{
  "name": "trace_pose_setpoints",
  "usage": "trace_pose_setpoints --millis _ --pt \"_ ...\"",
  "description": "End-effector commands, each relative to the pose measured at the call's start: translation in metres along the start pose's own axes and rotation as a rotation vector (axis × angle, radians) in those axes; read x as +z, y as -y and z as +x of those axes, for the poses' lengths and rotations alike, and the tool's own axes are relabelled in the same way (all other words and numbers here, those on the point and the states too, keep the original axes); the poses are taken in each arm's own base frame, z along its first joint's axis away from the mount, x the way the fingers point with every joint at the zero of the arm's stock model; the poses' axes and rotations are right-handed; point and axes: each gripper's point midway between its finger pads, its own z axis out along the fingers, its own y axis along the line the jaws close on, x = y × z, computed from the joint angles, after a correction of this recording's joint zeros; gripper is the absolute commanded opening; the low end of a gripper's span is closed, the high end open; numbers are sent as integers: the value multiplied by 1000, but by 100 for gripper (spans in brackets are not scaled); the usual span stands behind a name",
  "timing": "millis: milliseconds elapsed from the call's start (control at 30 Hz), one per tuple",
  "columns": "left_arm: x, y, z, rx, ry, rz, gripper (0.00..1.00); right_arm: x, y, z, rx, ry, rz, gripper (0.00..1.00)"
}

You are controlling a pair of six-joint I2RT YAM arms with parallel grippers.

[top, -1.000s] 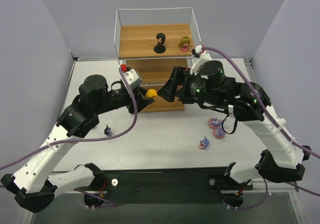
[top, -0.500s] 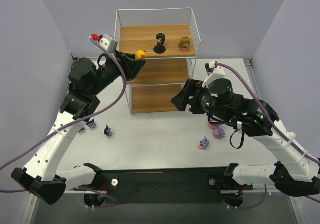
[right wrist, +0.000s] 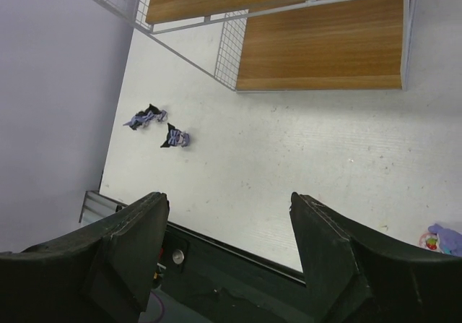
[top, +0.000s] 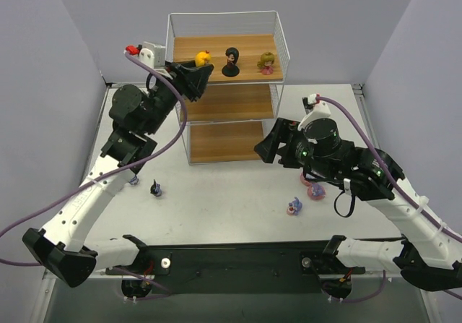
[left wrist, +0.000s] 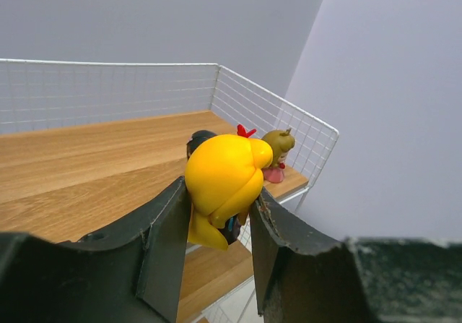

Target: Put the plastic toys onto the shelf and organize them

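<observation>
The left gripper carries the yellow doll toward the black doll next, onto the near part of the shelf's top board, and releases it, since bare wood shows there.
My left gripper is shut on a yellow big-headed doll, holding it over the left part of the shelf's top board. The left wrist view shows the yellow doll pinched between both fingers, above the wooden board. A black doll and an olive-pink doll stand on that top tier. My right gripper hangs open and empty over the table, right of the shelf's bottom tier. Purple-pink bunny figures and dark blue-purple figures lie on the table.
White wire walls fence the top tier on three sides. A black base rail runs along the near edge. Purple cables loop off both arms. Two dark figures lie near the table's left wall.
My left arm has raised the yellow doll from in front of the lower tiers up to the top tier. My right arm has drawn back to the right, away from the shelf.
</observation>
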Motion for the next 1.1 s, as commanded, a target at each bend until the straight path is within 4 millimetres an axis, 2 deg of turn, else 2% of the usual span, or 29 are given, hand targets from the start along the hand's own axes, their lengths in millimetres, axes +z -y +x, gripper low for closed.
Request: trace_pose_setpoints --millis 0,200,467,833,1067 --pt "6 7 -19 41 120 -69 0 2 3 -2 29 3 -9 69" --pt "7 -7 -10 52 145 -168 0 3 10 0 42 -9 -5 69" --pt "18 -13 14 69 100 -199 0 5 21 -1 65 -19 10 68" --pt "20 -25 32 139 61 -240 0 11 33 -3 83 -29 34 68" --pt "25 -30 41 153 36 -250 0 16 33 0 89 -58 23 68"
